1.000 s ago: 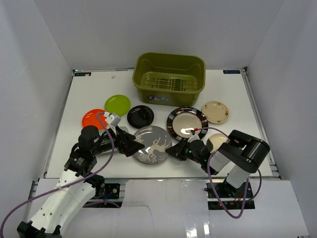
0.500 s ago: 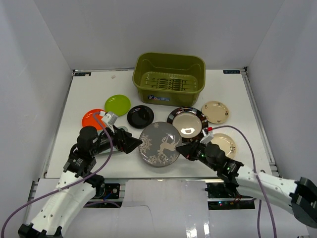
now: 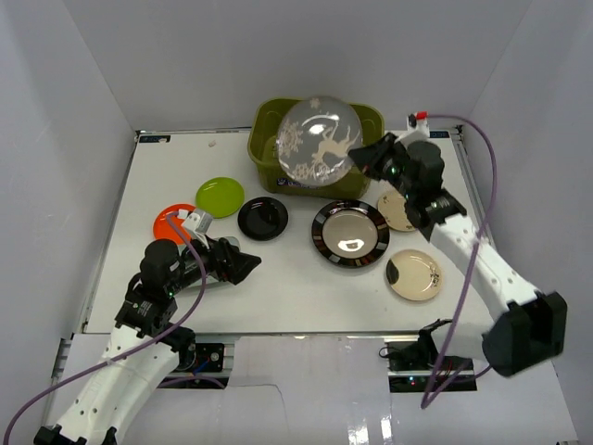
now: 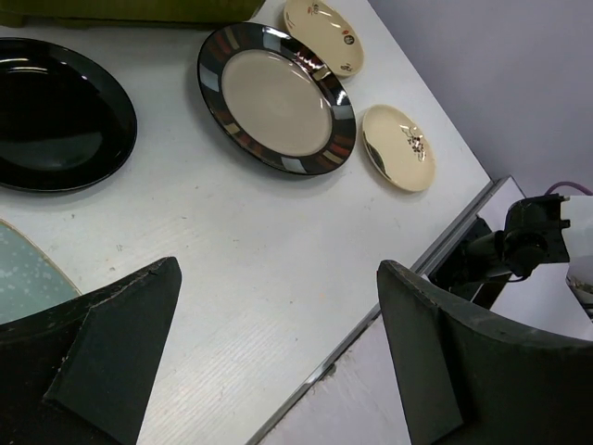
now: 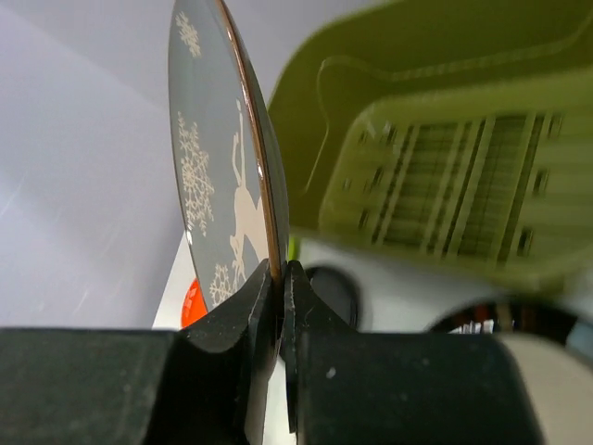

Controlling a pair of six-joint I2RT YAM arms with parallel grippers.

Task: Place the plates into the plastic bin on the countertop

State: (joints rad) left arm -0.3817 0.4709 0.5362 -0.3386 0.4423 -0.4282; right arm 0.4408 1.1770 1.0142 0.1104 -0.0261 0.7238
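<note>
I need to move the plate outward and down with my right gripper next and let go of the plate's rim, because the bare ribbed bottom of the bin (image 5: pixel 445 158) is below and outward.
My right gripper (image 3: pixel 369 156) is shut on the rim of the grey deer-print plate (image 3: pixel 318 138) and holds it up, tilted, above the olive-green plastic bin (image 3: pixel 366 118). In the right wrist view the plate (image 5: pixel 218 148) stands on edge between my fingertips (image 5: pixel 280 278), with the bin (image 5: pixel 445 158) beyond it. My left gripper (image 3: pixel 246 265) is open and empty, low over the white countertop (image 3: pixel 287 278). On the countertop lie the orange plate (image 3: pixel 168 221), lime green plate (image 3: pixel 220 195), black plate (image 3: pixel 262 218), dark-rimmed beige-centred plate (image 3: pixel 349 232) and two small beige plates (image 3: pixel 414 274) (image 3: pixel 404 213).
White walls close in the countertop on the left, back and right. The front edge rail (image 4: pixel 408 278) runs below my left gripper in the left wrist view. The bin's ribbed floor (image 5: pixel 463 185) holds nothing that I can see.
My right gripper has lifted the deer-print plate from the front middle of the countertop up and back to above the bin. My left gripper has stayed open and only shifted slightly.
</note>
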